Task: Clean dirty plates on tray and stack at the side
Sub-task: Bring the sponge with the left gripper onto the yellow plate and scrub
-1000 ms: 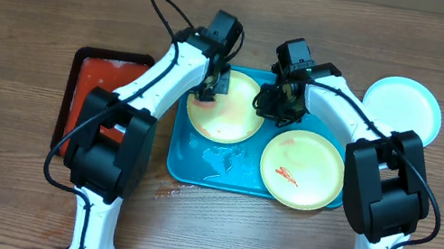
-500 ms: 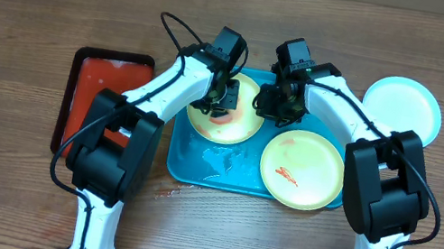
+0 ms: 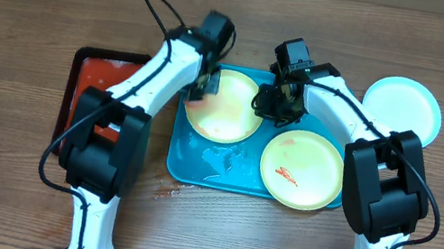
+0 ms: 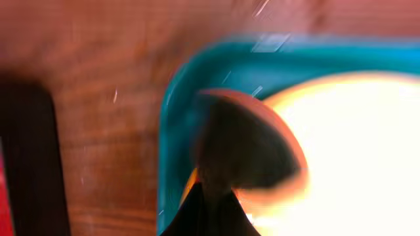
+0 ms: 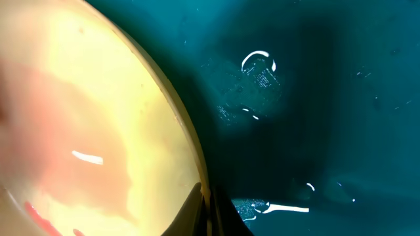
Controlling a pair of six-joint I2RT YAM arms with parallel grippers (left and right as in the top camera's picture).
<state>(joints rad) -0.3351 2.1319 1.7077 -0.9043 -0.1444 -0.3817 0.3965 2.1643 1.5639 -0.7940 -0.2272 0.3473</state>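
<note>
My right gripper should lift next and carry its plate to the right in the overhead view, down onto the pale blue-white plate, because that plate is outside the tray.
A pale yellow-green plate lies at the back left of the turquoise tray. My right gripper is shut on its right rim; the right wrist view shows the fingers pinching the plate's edge over the wet tray floor. My left gripper is at the plate's left rim, shut on a dark wiping pad with an orange edge; that view is blurred. A second yellow-green plate with a red smear lies on the tray's right. A pale blue-white plate lies on the table at the right.
A black tray with a red inside stands left of the turquoise tray. Water pools on the turquoise tray's front left. A small wet red smear marks the table in front of the tray.
My left gripper swept with the pad onto the middle of the plate, then back to its left rim. The right gripper kept its hold and has not moved.
</note>
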